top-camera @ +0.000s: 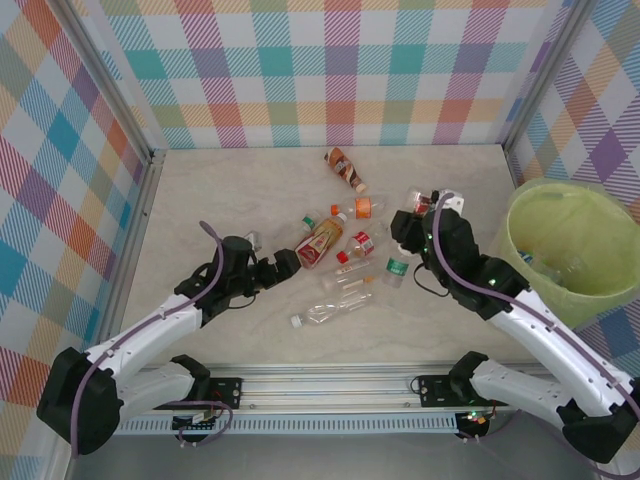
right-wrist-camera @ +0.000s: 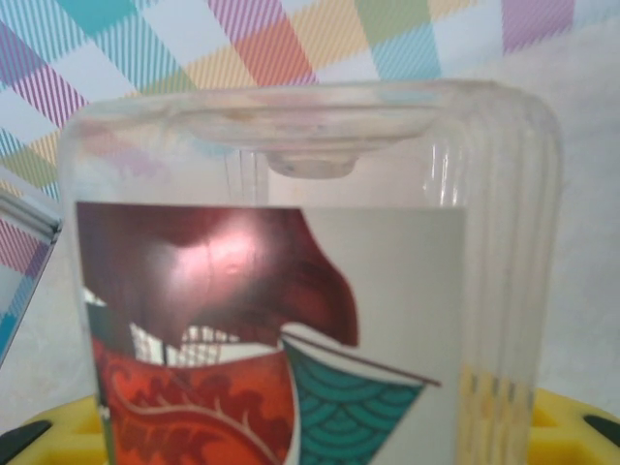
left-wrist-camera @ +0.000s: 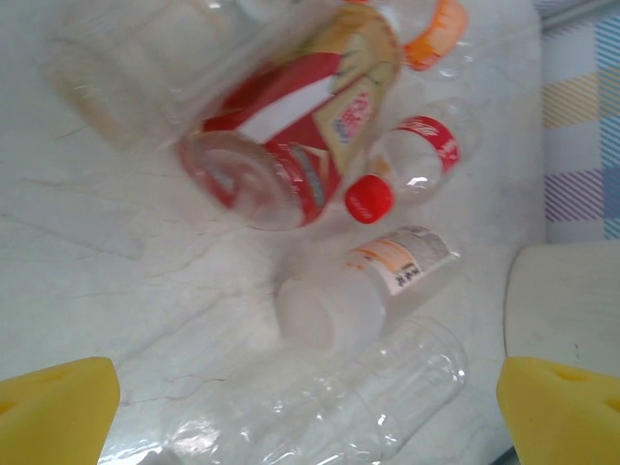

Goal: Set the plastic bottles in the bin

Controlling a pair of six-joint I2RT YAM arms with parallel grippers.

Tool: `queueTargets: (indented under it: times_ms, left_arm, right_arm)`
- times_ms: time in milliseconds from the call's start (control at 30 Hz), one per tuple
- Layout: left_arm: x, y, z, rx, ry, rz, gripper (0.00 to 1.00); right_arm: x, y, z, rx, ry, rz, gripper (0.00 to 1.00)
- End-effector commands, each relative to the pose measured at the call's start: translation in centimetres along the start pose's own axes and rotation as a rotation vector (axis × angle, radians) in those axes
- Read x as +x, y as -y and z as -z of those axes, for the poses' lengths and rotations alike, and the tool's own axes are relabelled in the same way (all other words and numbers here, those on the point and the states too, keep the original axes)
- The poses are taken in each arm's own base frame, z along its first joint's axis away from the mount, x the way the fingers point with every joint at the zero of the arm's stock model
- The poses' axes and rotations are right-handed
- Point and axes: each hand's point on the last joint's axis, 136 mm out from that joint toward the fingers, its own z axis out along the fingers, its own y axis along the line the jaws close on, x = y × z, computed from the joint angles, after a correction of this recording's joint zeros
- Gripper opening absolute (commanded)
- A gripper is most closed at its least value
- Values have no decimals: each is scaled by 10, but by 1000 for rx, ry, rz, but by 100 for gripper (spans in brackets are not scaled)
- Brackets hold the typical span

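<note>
I need to lift my right gripper and move it sideways over the bin [top-camera: 570, 200] before I let go of the clear bottle.
Several plastic bottles lie in a loose heap mid-table. Among them are a large red-labelled bottle [top-camera: 320, 240], a small red-capped one [top-camera: 360, 243], a green-capped one [top-camera: 397, 268], a clear one [top-camera: 330, 312] and a brown one [top-camera: 345, 168] farther back. My left gripper [top-camera: 285, 262] is open just left of the heap. Its yellow pads [left-wrist-camera: 53, 412] stand wide apart over the clear bottle [left-wrist-camera: 368, 397], short of the red-labelled bottle [left-wrist-camera: 291, 126]. My right gripper [top-camera: 412, 218] is shut on a clear bottle with a red and teal label [right-wrist-camera: 291, 320]. The bin [top-camera: 570, 200] stands to its right.
A white bottle with an orange label [left-wrist-camera: 378, 291] and an orange-capped bottle [left-wrist-camera: 436, 34] lie beside the red-capped one [left-wrist-camera: 417, 155]. Checked walls close in the table on three sides. Inside the bin I see at least one clear bottle [top-camera: 560, 268]. A metal rail [top-camera: 330, 385] runs along the near edge.
</note>
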Motion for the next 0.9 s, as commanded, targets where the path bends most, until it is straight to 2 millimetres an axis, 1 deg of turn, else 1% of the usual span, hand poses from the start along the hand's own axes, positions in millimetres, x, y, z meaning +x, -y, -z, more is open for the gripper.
queueTargets:
  times_ms: [0, 167, 300, 400, 467, 533, 667, 800, 867]
  left_arm:
    - [-5, 27, 4, 91, 42, -111, 100]
    - [-3, 27, 0, 83, 37, -115, 100]
    - [-5, 26, -1, 80, 47, -92, 100]
    - [-7, 27, -2, 82, 56, -78, 100]
    - [-7, 25, -3, 75, 58, -73, 100]
    - [-7, 23, -4, 68, 58, -67, 100]
    - [-6, 18, -5, 53, 60, -52, 100]
    - [-6, 16, -8, 47, 59, -39, 100]
    - [-6, 16, -9, 46, 57, -37, 100]
  right_arm:
    - [-44, 2, 18, 44, 162, 126, 43]
    - [-94, 10, 40, 161, 322, 237, 43]
    - [-128, 10, 60, 197, 411, 301, 43]
    - [-153, 15, 79, 233, 477, 326, 43]
    - [-169, 23, 94, 267, 523, 336, 43]
    - [-182, 37, 107, 330, 551, 352, 41]
    - [-199, 82, 122, 523, 551, 336, 40]
    - [-207, 125, 133, 721, 525, 317, 40]
    - [-209, 140, 135, 794, 511, 313, 42]
